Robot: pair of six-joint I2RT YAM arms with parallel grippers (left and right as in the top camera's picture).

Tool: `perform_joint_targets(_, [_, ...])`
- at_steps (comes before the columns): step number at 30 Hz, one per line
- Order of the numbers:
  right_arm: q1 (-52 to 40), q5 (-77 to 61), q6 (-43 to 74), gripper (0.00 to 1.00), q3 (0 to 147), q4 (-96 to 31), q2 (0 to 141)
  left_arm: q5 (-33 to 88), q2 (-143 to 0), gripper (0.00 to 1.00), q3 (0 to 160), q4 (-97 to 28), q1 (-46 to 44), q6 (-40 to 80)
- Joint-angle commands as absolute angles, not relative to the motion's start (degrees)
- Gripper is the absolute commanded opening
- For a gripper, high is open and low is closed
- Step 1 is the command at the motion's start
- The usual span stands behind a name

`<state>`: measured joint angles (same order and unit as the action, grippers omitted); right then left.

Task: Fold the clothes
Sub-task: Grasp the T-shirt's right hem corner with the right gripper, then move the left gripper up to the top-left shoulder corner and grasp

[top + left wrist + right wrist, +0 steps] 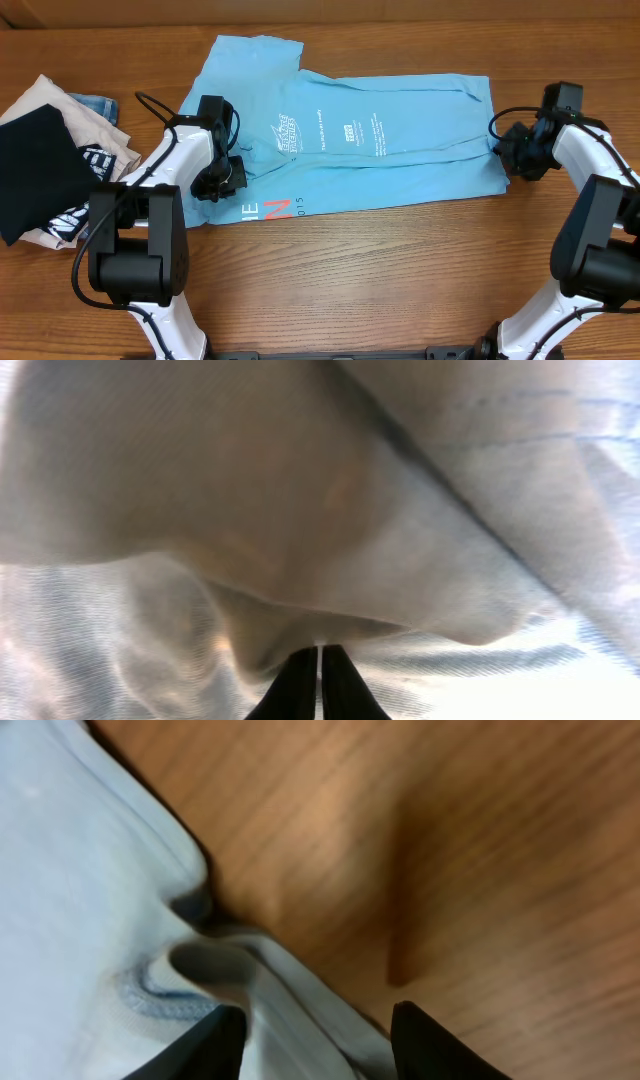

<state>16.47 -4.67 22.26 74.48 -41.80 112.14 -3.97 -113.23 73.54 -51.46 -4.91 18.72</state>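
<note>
The left gripper will next drag the shirt's pinched corner back onto the bare wooden table in front of the shirt and let it go, because fabric is bunched at the gripper's fingers.
The light sky-blue T-shirt (380,150) lies spread across the wooden table, partly folded, its white logo and red-pink lettering facing up. My left gripper (222,180) is at the shirt's left edge. In the left wrist view its jaws (320,650) are pressed together with shirt fabric (300,510) bunched at their tips. My right gripper (505,150) is at the shirt's right edge. In the right wrist view its jaws (320,1020) are open and straddle the stitched hem of the shirt (70,900), with bare wood to the right.
A pile of other garments lies at the far left: a black one with white print (40,170), a beige one (50,100) and a bit of denim (95,103). Bare wooden table (400,280) lies in front of the shirt.
</note>
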Motion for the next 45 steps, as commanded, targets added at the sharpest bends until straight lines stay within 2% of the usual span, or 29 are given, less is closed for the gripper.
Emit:
perform_joint_targets(1, [17.76,-5.21,20.93,0.51,75.44,-48.12,110.37,-8.6,-112.2,0.07,72.82,-53.28,-4.8,20.84])
perform_joint_targets(5, [17.58,-5.26,16.58,0.51,74.89,-52.69,110.37,-8.58,-112.2,0.08,72.82,-54.24,-4.8,21.04])
perform_joint_targets(11, [16.21,-9.26,13.45,0.5,72.79,-52.82,110.39,-8.56,-112.2,0.13,72.82,-56.71,-4.8,21.93])
perform_joint_targets(13, [15.75,-9.13,12.99,0.38,72.47,-52.93,110.39,-8.56,-112.2,0.13,72.82,-57.39,-4.8,21.93])
perform_joint_targets(14, [15.68,-8.84,13.02,0.25,72.38,-53.12,110.39,-8.56,-112.2,0.13,72.82,-57.54,-4.8,21.91])
perform_joint_targets(16, [15.7,-6.74,13.26,0.09,72.38,-54.65,110.39,-8.62,-112.2,0.13,72.79,-58.41,-4.75,21.89])
perform_joint_targets(18, [16.03,-3.84,14.24,0.04,72.38,-56.51,110.39,-8.82,-112.2,0.13,72.79,-58.98,-4.75,21.89])
perform_joint_targets(22, [17.19,5.63,21.89,0.04,72.38,-64.05,110.39,-9.67,-112.2,0.11,72.62,-62.72,-4.71,22.41])
perform_joint_targets(30, [17.76,9.06,22.55,0.04,72.36,-74.52,110.39,-9.63,-112.2,0.04,65.32,-66.85,-4.36,26.92])
perform_joint_targets(40, [17.76,9.41,22.57,0.05,72.36,-74.63,110.39,-9.58,-111.53,0.04,56.69,-62.02,-4.49,28.8])
perform_joint_targets(45, [17.76,9.41,22.57,0.06,72.36,-74.35,110.39,-9.43,-99.59,0.04,56.84,-60.95,-4.54,28.8])
